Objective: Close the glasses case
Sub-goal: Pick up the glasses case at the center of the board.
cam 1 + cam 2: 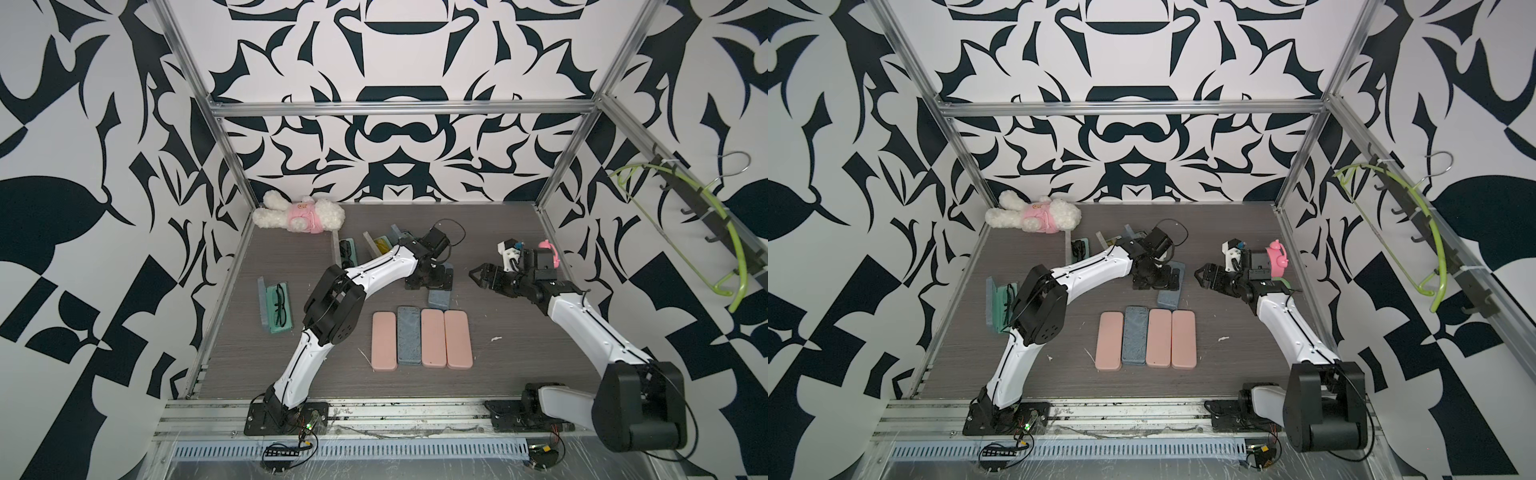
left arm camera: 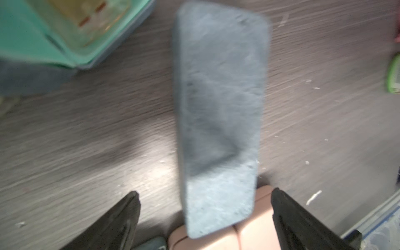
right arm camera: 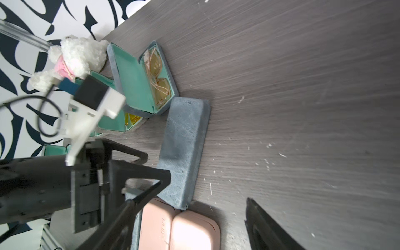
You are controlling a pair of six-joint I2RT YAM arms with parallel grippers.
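Note:
The left gripper lowers its fingers astride both long sides next, since the near half of the blue-grey glasses case (image 1: 438,298) (image 2: 220,175) lies below, narrower than the finger gap.
A blue-grey glasses case (image 1: 438,298) (image 1: 1170,297) lies flat on the table with its lid down; it also shows in the left wrist view (image 2: 220,119) and the right wrist view (image 3: 184,151). One end of it reaches the row of closed cases. My left gripper (image 1: 428,282) (image 2: 205,191) hangs open just over that end, its fingers apart from the case's sides. My right gripper (image 1: 476,274) (image 3: 188,200) stands open to the right of the case, holding nothing. The left wrist view is blurred.
A row of closed cases, three pink (image 1: 433,337) and one blue (image 1: 409,336), lies near the front. Open teal-lined cases with glasses sit at left (image 1: 276,307) and behind (image 3: 147,82). A plush toy (image 1: 299,216) lies in the back left corner; a pink toy (image 1: 548,253) sits at right.

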